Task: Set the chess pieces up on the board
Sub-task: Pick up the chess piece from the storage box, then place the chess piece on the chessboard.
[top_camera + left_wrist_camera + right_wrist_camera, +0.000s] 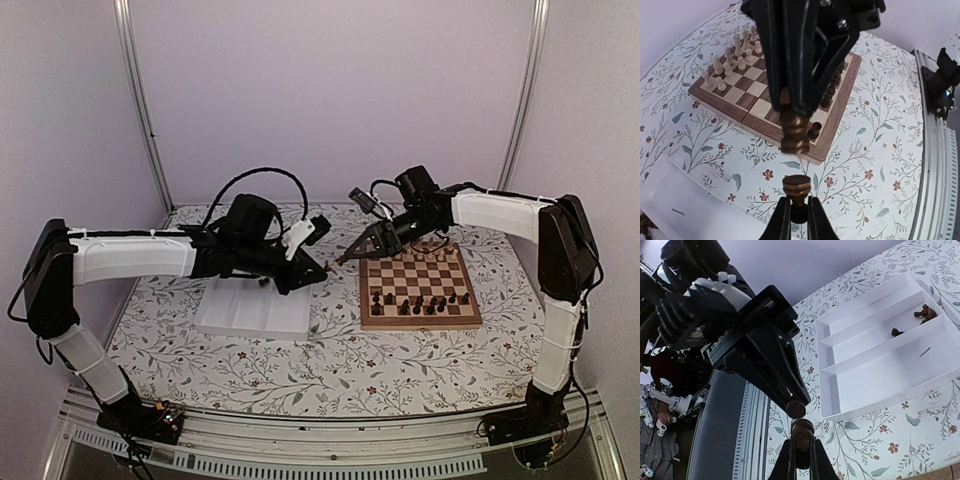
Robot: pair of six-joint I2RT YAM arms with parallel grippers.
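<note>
My right gripper swings back and down next to release at the gap beside the board's corner piece point(390, 310), since it lies below, rightward in the top view.
Each gripper is shut on one dark chess piece, and the two pieces meet almost base to base in the air between tray and board. My left gripper point(326, 267) point(799, 204) clamps the stem of its piece point(797, 190). My right gripper point(346, 259) point(801, 446) holds its own piece point(802, 432), which shows in the left wrist view point(794, 132). The left gripper's piece also shows in the right wrist view point(796, 409). The wooden board point(420, 322) point(720, 102) lies right of them, with a row of dark pieces point(420, 303) along its near side.
Pale wooden pieces point(430, 247) point(735, 55) stand on the board's far side. A white compartment tray point(255, 318) point(880, 372) lies left of the board and holds a few dark pieces point(924, 314). The table's metal front rail point(937, 130) runs close by.
</note>
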